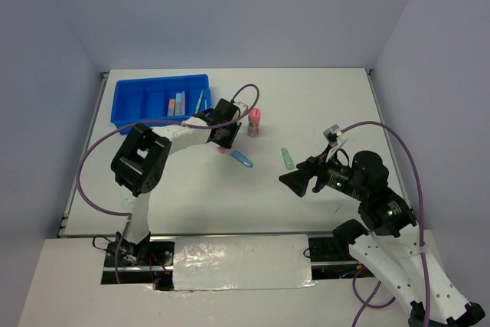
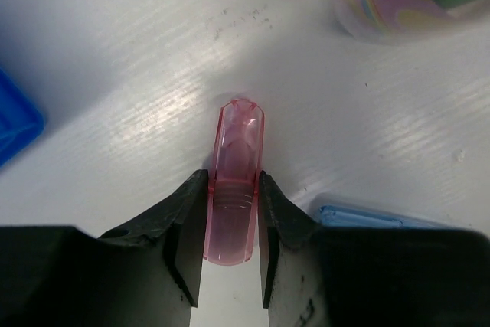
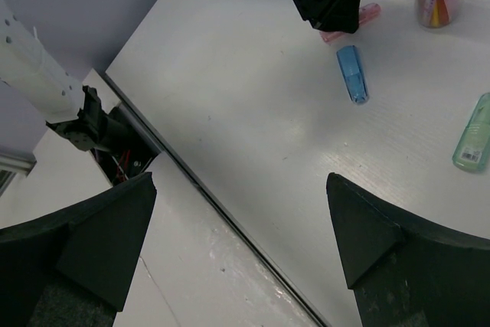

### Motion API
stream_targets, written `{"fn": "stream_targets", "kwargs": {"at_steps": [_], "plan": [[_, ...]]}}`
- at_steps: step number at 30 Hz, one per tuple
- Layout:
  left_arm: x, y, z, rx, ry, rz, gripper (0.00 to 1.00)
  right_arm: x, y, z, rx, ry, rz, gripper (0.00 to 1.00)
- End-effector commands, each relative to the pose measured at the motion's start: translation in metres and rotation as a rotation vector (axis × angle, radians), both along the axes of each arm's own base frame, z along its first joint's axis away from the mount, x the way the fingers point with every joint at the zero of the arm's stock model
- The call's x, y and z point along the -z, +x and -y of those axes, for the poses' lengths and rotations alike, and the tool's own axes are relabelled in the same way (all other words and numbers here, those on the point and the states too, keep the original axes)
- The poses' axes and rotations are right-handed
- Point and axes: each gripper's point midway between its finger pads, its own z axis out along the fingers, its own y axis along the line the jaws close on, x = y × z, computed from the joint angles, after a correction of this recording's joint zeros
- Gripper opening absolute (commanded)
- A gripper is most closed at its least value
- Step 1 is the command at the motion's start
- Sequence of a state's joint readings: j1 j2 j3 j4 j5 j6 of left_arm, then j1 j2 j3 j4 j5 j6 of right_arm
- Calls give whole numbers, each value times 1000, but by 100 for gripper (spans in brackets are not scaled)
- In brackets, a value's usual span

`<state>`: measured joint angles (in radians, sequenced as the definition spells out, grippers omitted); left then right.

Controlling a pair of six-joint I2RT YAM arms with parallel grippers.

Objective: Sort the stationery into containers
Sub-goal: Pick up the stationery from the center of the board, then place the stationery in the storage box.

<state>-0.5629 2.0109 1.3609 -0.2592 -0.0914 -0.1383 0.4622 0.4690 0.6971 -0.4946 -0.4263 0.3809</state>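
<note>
My left gripper lifts the pink stick outward next and releases it over the empty tray space beside the orange piece. That piece lies left of the gripper in the top view.
On the white table lies a translucent pink stick (image 2: 237,151), and the jaws of my left gripper (image 2: 232,181) press on both its sides near the middle. From above, that gripper (image 1: 224,142) hides most of the stick. A blue stick (image 1: 242,159) lies just right of it, and a green stick (image 1: 287,158) lies further right. The pink-capped cylinder (image 1: 253,122) stands upright beyond the left gripper. The blue tray (image 1: 134,101) at the back left holds several pieces (image 1: 178,103). My right gripper (image 1: 295,181) hovers open and empty right of centre.
The tray's corner (image 2: 15,124) shows at the left edge of the left wrist view. In the right wrist view the table's near edge (image 3: 230,216) runs diagonally below the open fingers (image 3: 115,235). Grey walls close in the table on three sides.
</note>
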Motion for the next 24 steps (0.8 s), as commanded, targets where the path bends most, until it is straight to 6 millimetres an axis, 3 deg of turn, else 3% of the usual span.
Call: {"fn": "stream_targets", "kwargs": {"at_steps": [1,3,6,13,17,18,19,20,21,22,23,24], "plan": [[17,-45,-15,-34,53,-121,0,-12,1,-3,-11,26,37,100],[6,-44,-14,-52,20,-87,0,-11,1,-2,-8,23,36,100],[-29,-38,-11,-70,-35,-14,0,-10,0,-4,-13,25,32,100],[-125,-22,-19,-153,-99,164,0,-10,1,-3,-11,23,32,100],[-184,10,-63,-333,-72,308,0,-9,1,-3,-8,18,30,100],[-193,22,-89,-399,-62,323,0,-9,1,-3,-11,19,30,100],[-205,34,-102,-440,-60,346,0,-9,1,-3,-12,18,31,100],[-211,43,-117,-483,-47,361,0,-8,1,-3,-13,17,31,100],[-217,55,-148,-558,-14,384,0,-7,1,-3,-14,15,31,100],[-212,65,-160,-583,8,377,0,-8,1,-3,-11,15,32,100],[-226,78,-182,-630,7,413,0,-6,0,-3,-13,12,28,100],[-228,85,-193,-653,29,428,0,-5,1,-2,-10,10,29,100]]}}
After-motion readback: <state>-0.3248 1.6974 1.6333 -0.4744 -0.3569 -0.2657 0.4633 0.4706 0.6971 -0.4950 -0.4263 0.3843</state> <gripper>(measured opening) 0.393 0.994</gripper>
